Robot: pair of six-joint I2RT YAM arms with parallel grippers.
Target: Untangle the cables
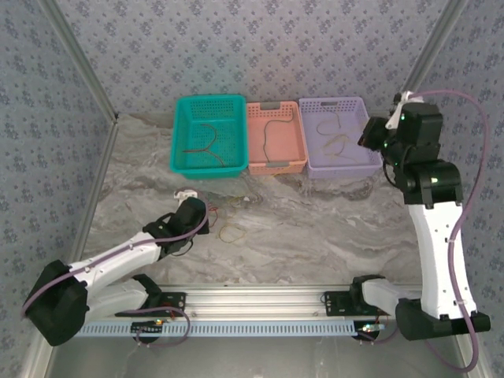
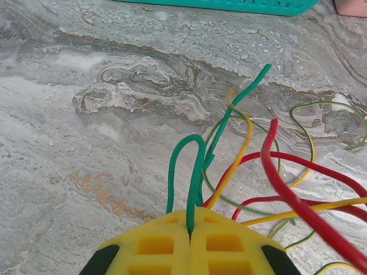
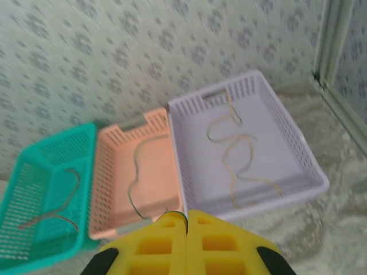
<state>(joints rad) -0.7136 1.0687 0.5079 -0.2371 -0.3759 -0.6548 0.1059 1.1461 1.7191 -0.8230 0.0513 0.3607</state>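
The bare tabletop (image 2: 150,207) beside the tangle lies close below my left gripper, so the gripper should stay low over it and open its fingers to let go of the looped green cable (image 2: 195,166).
My left gripper (image 2: 190,220) is low over the table, its yellow fingers shut on a looped green cable (image 2: 195,166). To its right lies a tangle of cables: thick red (image 2: 281,172), yellow (image 2: 241,154) and a thin green loop (image 2: 332,114). From above, this tangle (image 1: 230,231) lies just right of the left gripper (image 1: 206,211). My right gripper (image 1: 368,135) is raised by the purple basket (image 1: 370,161). Its jaws (image 3: 187,216) are shut, with a thin yellow-and-green cable (image 3: 175,213) curving out of the seam.
Three baskets stand side by side at the back: teal (image 1: 181,134), orange (image 1: 276,167) and purple. Each holds a loose cable: brown (image 1: 206,142), dark green (image 1: 268,142) and pale tan (image 1: 335,138).
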